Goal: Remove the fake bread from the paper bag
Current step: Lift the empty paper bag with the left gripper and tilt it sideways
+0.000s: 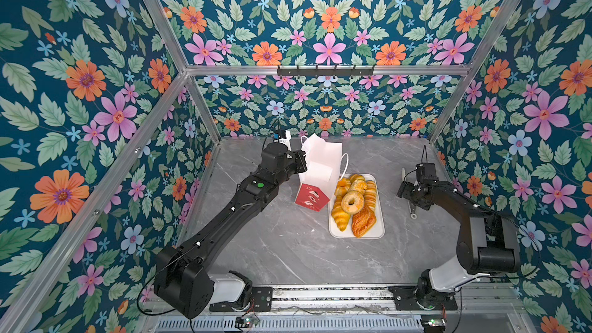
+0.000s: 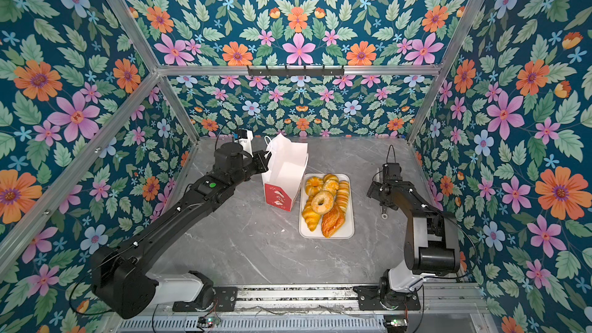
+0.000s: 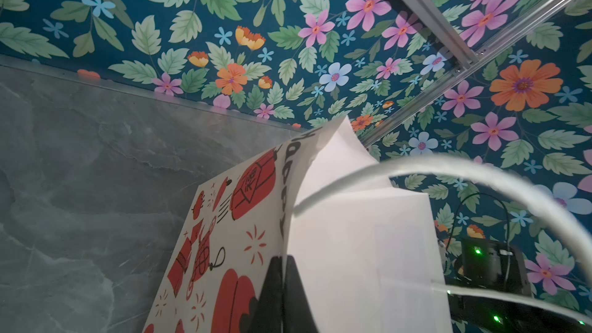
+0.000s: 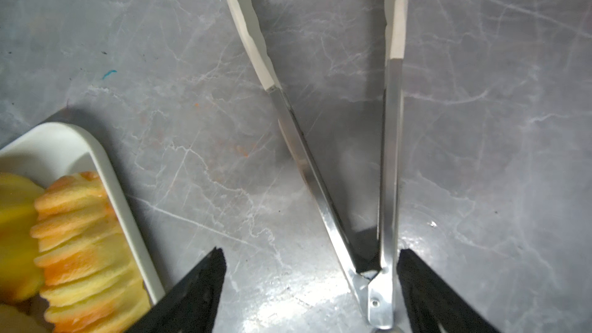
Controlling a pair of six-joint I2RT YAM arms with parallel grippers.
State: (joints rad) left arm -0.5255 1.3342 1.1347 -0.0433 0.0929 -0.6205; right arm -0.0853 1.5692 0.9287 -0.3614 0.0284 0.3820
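The tilted bag eases away from the tray (image 1: 368,235) next and goes down toward the tabletop, to end up on its side. My left gripper then releases the bag's edge, as only white paper shows inside.
The white paper bag (image 1: 320,161) (image 2: 285,168) with a red lower band stands tilted at the back middle of the table, its mouth open and only white paper showing inside. My left gripper (image 1: 300,162) (image 3: 282,283) is shut on the bag's upper edge, and a white cord handle (image 3: 480,171) arcs past it. The fake bread (image 1: 352,201) (image 2: 322,201) (image 4: 80,235), several golden pastries, lies on a white tray (image 1: 368,235) just right of the bag. My right gripper (image 1: 406,191) (image 4: 310,251) hangs open low over the table, right of the tray.
Metal tongs (image 4: 298,148) (image 1: 412,211) with white tips lie spread on the grey marble table (image 1: 288,251), their hinge end between my right gripper's fingers. Floral walls and aluminium frame posts enclose the table on three sides.
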